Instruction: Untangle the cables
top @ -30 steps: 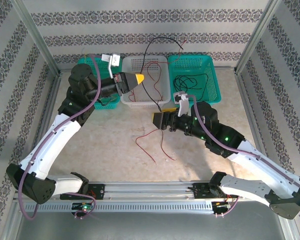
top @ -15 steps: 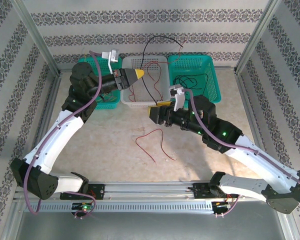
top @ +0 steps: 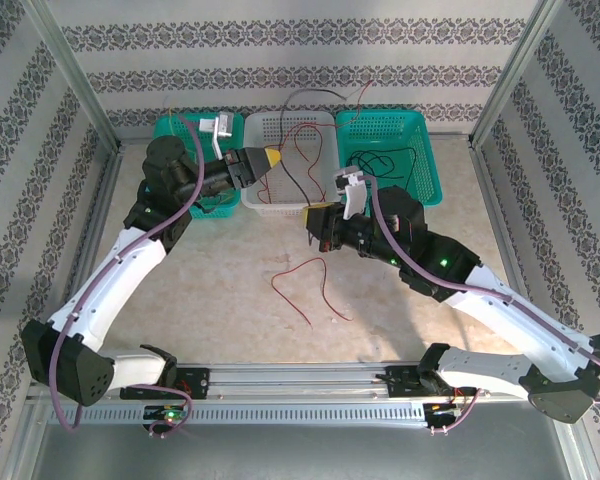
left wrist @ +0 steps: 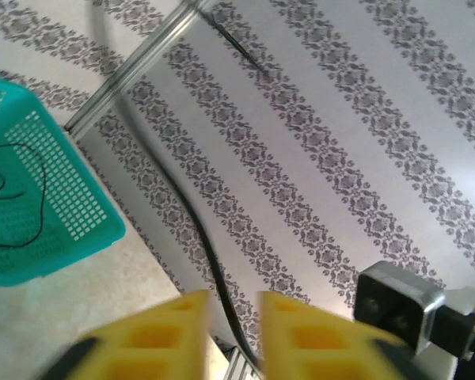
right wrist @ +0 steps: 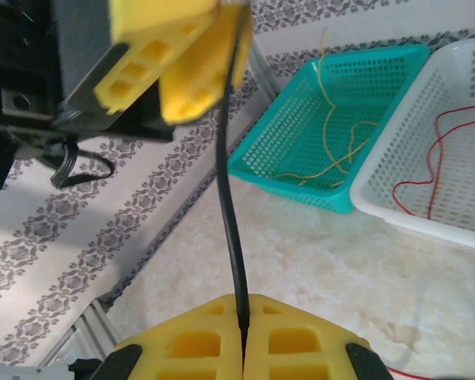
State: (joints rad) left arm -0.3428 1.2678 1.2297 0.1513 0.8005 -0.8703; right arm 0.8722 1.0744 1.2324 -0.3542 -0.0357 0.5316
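Note:
The robot's right gripper will next carry the held part of the black cable outward to the teal basket holding other coils of black cable, over the basket's far side (top: 388,122), and release it.
The black cable (top: 293,178) runs from my right gripper (top: 309,223) up past my left gripper (top: 273,158), arcs overhead and ends loose in the air. In the right wrist view my right gripper (right wrist: 243,321) is shut on the black cable (right wrist: 229,206). In the left wrist view my left gripper (left wrist: 233,332) has its yellow fingers apart, and the black cable (left wrist: 210,261) passes loosely through the gap. The red cable (top: 318,278) lies looped on the table, with more red wire (right wrist: 451,150) in the white basket. The yellow cable (right wrist: 332,150) lies in the left teal basket.
Three baskets line the back edge: the left teal basket (top: 172,127), the white basket (top: 260,200) and the right teal one. Patterned walls and metal frame posts (top: 75,75) enclose the table. Both arms reach toward the white basket's front.
My right gripper moved up and left and shut on the black cable. My left gripper's fingers parted from the cable, and the cable's high arc sagged lower.

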